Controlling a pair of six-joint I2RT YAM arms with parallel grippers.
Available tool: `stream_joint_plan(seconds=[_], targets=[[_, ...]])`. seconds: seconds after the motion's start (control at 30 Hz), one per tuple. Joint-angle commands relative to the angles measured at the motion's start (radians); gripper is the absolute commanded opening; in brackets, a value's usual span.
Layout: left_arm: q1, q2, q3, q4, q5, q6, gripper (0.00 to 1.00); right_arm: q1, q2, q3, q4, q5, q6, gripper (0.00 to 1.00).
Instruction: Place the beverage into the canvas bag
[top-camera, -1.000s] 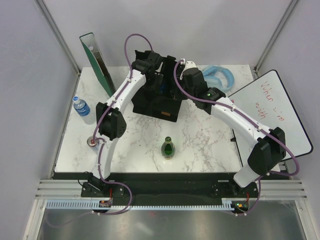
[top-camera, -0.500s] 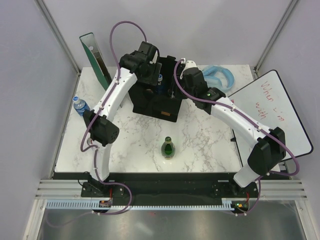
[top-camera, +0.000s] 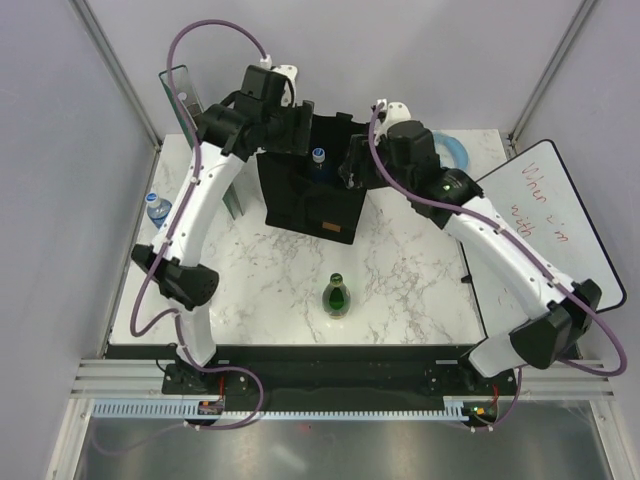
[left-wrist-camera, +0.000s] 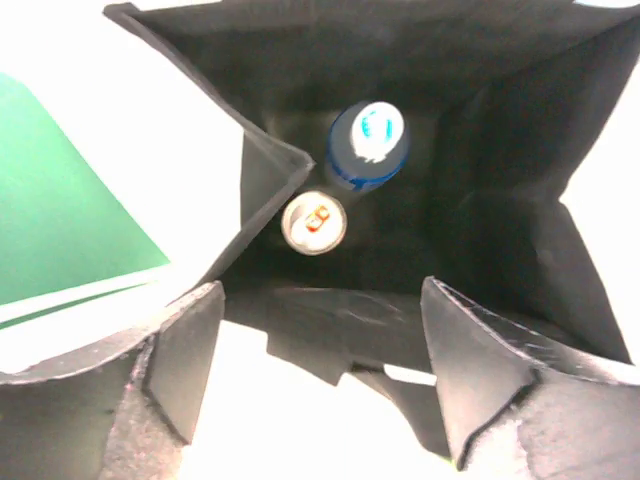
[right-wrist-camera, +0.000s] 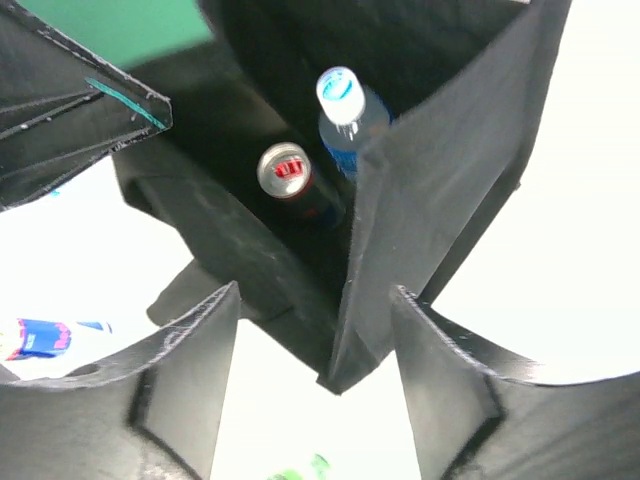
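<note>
I will next move my right gripper back over the green bottle (top-camera: 338, 296) that is still outside the bag, then lower it onto the bottle's neck.
The black canvas bag (top-camera: 305, 200) stands open at the back middle of the table, tan label (top-camera: 328, 228) on its near face. Inside it stand a white-capped water bottle (left-wrist-camera: 367, 140) and a silver-topped can (left-wrist-camera: 313, 223); both also show in the right wrist view, bottle (right-wrist-camera: 345, 110) and can (right-wrist-camera: 285, 172). My left gripper (top-camera: 296, 126) hovers over the bag's back-left rim, open and empty (left-wrist-camera: 325, 370). My right gripper (top-camera: 353, 166) is open at the bag's right rim; the bag's wall (right-wrist-camera: 420, 190) hangs between its fingers (right-wrist-camera: 310, 390) without being pinched. A green bottle (top-camera: 338, 296) stands on the table in front.
A second water bottle (top-camera: 157, 209) stands at the table's left edge. A green board (top-camera: 185, 105) leans at the back left. A light-blue ring (top-camera: 452, 150) lies at the back right beside a whiteboard (top-camera: 555, 215).
My left arm has risen higher above the bag. My right gripper has shifted right and up. The bottle in the bag now shows from above.
</note>
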Motion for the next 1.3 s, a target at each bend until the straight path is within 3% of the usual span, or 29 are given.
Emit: stream_joint_plan(seconds=[0.0, 0.07, 0.2, 0.43, 0.63, 1.27], targets=[[-0.001, -0.148, 0.035, 0.073, 0.062, -0.079, 0.91, 0.002, -0.092, 0.083, -0.073, -0.022, -0.091, 0.76], [-0.001, -0.177, 0.029, 0.081, 0.071, -0.084, 1.00, 0.003, -0.133, 0.074, -0.099, -0.055, -0.111, 0.83], [-0.001, -0.290, -0.097, 0.112, 0.083, -0.107, 1.00, 0.012, -0.187, 0.030, -0.179, -0.149, -0.135, 0.86], [-0.001, -0.669, -0.659, 0.320, 0.166, -0.125, 1.00, 0.156, -0.262, -0.140, -0.237, -0.101, -0.123, 0.84], [0.001, -0.893, -0.960, 0.394, 0.129, -0.168, 1.00, 0.311, -0.235, -0.282, -0.237, -0.040, -0.097, 0.84], [0.001, -0.910, -1.010, 0.406, 0.060, -0.165, 1.00, 0.456, -0.075, -0.368, -0.150, 0.089, -0.020, 0.64]])
